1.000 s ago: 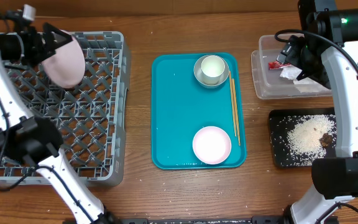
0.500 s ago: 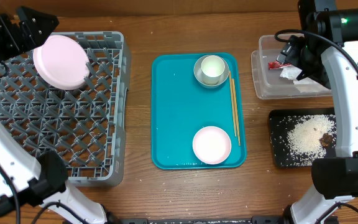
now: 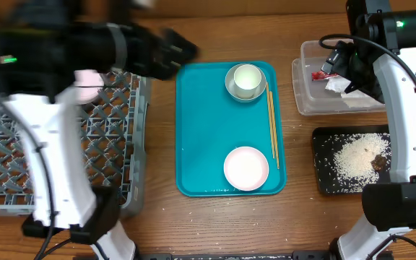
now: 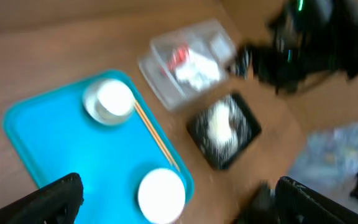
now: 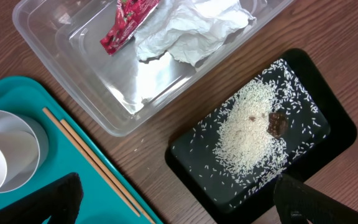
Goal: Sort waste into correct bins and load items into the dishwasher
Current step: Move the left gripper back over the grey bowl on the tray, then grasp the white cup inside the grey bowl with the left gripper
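Observation:
Next, my left gripper moves down onto the cup's rim by the chopsticks, since the white cup (image 3: 246, 76) stands out of the grey bowl.
My left gripper (image 3: 183, 50) is open and empty, blurred, above the gap between the grey dish rack (image 3: 114, 144) and the teal tray (image 3: 193, 144). The pink plate (image 3: 85, 79) lies in the rack, mostly hidden by the arm. On the tray are the grey bowl (image 3: 230, 85) holding the white cup (image 3: 246, 76), the chopsticks (image 3: 271, 126) and the small white dish (image 3: 245, 167). My right gripper (image 5: 179, 202) is open and empty over the clear tub (image 5: 104, 93), which holds the red wrapper (image 5: 128, 25) and napkin (image 5: 188, 28). Rice (image 5: 253, 130) and a brown scrap (image 5: 277, 122) lie in the black tray (image 5: 191, 162).
The rack fills the table's left side, the tub (image 3: 309, 101) and black tray (image 3: 323, 180) the right edge. Bare wood runs between the teal tray and both sides. The left wrist view shows the tray (image 4: 42, 143) and white dish (image 4: 161, 194) below, blurred.
My left gripper has let go of the pink plate in the rack and swung right toward the teal tray. The right arm has not moved.

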Controlling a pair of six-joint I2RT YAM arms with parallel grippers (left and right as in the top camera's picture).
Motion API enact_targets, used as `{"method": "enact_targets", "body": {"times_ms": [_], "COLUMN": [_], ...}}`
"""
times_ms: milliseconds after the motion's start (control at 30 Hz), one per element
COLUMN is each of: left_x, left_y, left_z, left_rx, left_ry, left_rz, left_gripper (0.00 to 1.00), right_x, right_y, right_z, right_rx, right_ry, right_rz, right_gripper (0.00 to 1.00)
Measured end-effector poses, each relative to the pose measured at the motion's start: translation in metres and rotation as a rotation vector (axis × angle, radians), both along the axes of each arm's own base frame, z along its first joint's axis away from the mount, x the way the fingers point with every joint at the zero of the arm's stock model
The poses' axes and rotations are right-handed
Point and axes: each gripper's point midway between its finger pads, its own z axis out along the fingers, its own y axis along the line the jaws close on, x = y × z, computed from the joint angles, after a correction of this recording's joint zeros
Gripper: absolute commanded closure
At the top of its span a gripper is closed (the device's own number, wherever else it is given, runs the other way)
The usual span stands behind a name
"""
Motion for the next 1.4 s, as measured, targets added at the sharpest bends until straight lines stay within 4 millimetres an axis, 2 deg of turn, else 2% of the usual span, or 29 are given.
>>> {"method": "enact_targets", "body": {"times_ms": [33,133,200,400,500,733,933,1033,1133,1200,1267,1400], "left_x": [-0.005,-0.018,-0.030,-0.043,-0.042,-0.039,-0.033,-0.020,0.002,0.025,0.048,0.089], "left_y": [-0.017,-0.049,-0.075,-0.116,-0.124,-0.123,-0.126,-0.135,-0.147,-0.157,-0.164,-0.171], "left_z": [-0.011,-0.040,-0.070,-0.139,-0.165,-0.217,-0.239,-0.245,-0.252,-0.260,-0.267,-0.283], "left_rx": [0.039,0.143,0.244,0.398,0.435,0.510,0.536,0.517,0.495,0.487,0.487,0.529], "left_ry": [0.022,0.075,0.118,0.211,0.269,0.413,0.453,0.416,0.347,0.276,0.203,0.051], "left_rz": [-0.035,-0.104,-0.165,-0.251,-0.245,-0.216,-0.216,-0.211,-0.194,-0.172,-0.140,-0.106], "left_gripper": [0.00,0.00,0.00,0.00,0.00,0.00,0.00,0.07,0.30,0.44,0.45,0.38], "right_x": [0.000,0.000,0.000,0.000,0.000,0.000,0.000,0.000,0.000,0.000,0.000,0.000], "right_y": [0.000,0.000,0.000,0.000,0.000,0.000,0.000,0.000,0.000,0.000,0.000,0.000], "right_z": [0.000,0.000,0.000,0.000,0.000,0.000,0.000,0.000,0.000,0.000,0.000,0.000], "right_rx": [0.000,0.000,0.000,0.000,0.000,0.000,0.000,0.000,0.000,0.000,0.000,0.000], "right_ry": [0.000,0.000,0.000,0.000,0.000,0.001,0.000,0.000,0.000,0.000,0.000,0.000], "right_rz": [0.000,0.000,0.000,0.000,0.000,0.000,0.000,0.001,0.000,0.000,0.000,0.001], "right_gripper": [0.00,0.00,0.00,0.00,0.00,0.00,0.00,0.00,0.00,0.00,0.00,0.00]}}
